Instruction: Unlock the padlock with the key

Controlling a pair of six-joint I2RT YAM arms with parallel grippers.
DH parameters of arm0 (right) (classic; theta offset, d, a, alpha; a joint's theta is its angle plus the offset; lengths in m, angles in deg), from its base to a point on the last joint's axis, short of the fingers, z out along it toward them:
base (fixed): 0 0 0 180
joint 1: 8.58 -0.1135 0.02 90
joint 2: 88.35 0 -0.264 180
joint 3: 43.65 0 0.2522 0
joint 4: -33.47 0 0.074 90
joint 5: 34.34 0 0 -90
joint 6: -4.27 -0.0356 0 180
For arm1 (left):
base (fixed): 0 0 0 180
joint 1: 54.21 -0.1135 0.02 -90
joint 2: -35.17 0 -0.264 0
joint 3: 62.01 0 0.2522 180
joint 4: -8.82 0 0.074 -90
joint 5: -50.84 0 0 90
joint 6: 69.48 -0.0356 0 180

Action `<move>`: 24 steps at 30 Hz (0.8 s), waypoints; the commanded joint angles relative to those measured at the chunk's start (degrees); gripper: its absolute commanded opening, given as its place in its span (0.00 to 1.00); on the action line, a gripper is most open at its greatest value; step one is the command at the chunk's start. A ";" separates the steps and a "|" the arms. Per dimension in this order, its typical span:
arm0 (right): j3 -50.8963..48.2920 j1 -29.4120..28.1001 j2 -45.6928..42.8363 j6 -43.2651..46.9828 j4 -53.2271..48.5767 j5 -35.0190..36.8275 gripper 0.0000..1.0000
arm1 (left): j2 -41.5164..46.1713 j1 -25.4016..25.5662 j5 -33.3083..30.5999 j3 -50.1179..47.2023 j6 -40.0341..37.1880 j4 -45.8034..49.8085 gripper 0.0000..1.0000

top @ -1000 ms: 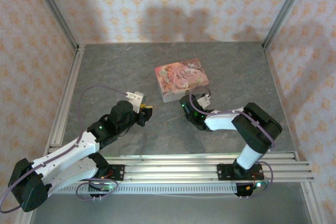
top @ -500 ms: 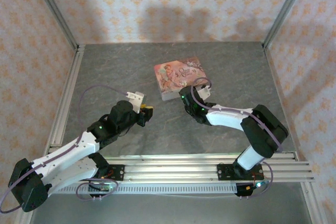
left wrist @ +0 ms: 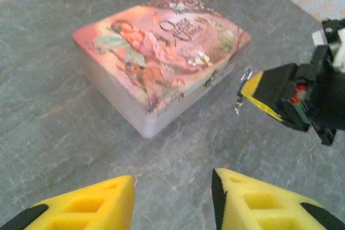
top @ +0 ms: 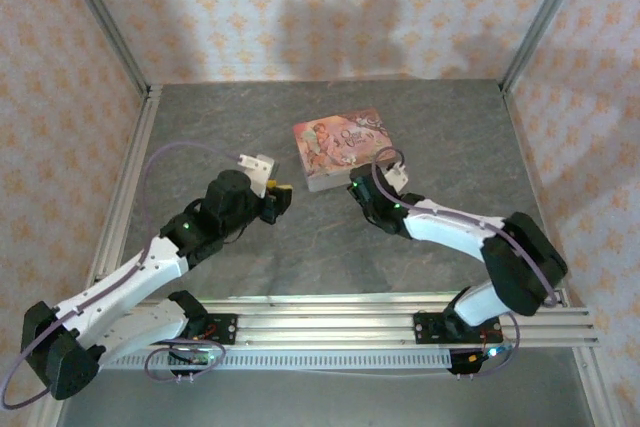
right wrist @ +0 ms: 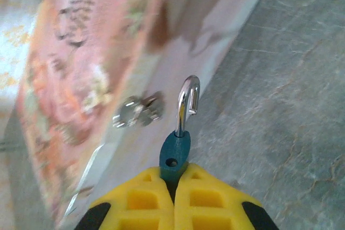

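Note:
The robot's right gripper will next move back from the floral box (right wrist: 81, 79), go down to the bare tabletop and let go of the padlock there, because the padlock's shackle is already open.
My right gripper (right wrist: 175, 173) is shut on the padlock (right wrist: 175, 152). Its blue body sticks out between the yellow fingertips. The silvery shackle (right wrist: 187, 100) stands swung open, one leg out of its hole, just in front of the pink floral box (right wrist: 81, 79) and beside the box's metal clasp (right wrist: 137, 111). In the top view that gripper (top: 357, 190) sits at the box's near right corner. My left gripper (left wrist: 172, 187) is open with nothing between its fingers, hovering over bare table short of the box (left wrist: 161, 52). The keys hang below the padlock.
The floral box (top: 343, 147) lies mid-table, lid closed. From the left wrist view, the right gripper's fingertip (left wrist: 267, 92) hangs to the right of the box. Patterned walls and metal rails (top: 125, 197) bound the grey table.
The left gripper has risen and its jaws have widened a little. The right arm has stretched out, keeping the padlock at the box's corner. The box shifted slightly.

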 commanded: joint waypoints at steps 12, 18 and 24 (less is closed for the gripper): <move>2.74 -5.30 3.72 26.79 -8.00 -32.52 0.00 | -2.10 -4.48 -4.31 3.81 2.56 14.83 0.94; 2.96 -7.03 6.65 25.60 -8.18 -28.84 0.00 | 0.00 -4.88 -5.80 1.57 3.81 16.14 0.97; 4.85 -6.99 1.22 26.99 -18.47 -20.03 0.54 | -0.84 -5.74 -6.24 2.51 2.28 17.68 0.98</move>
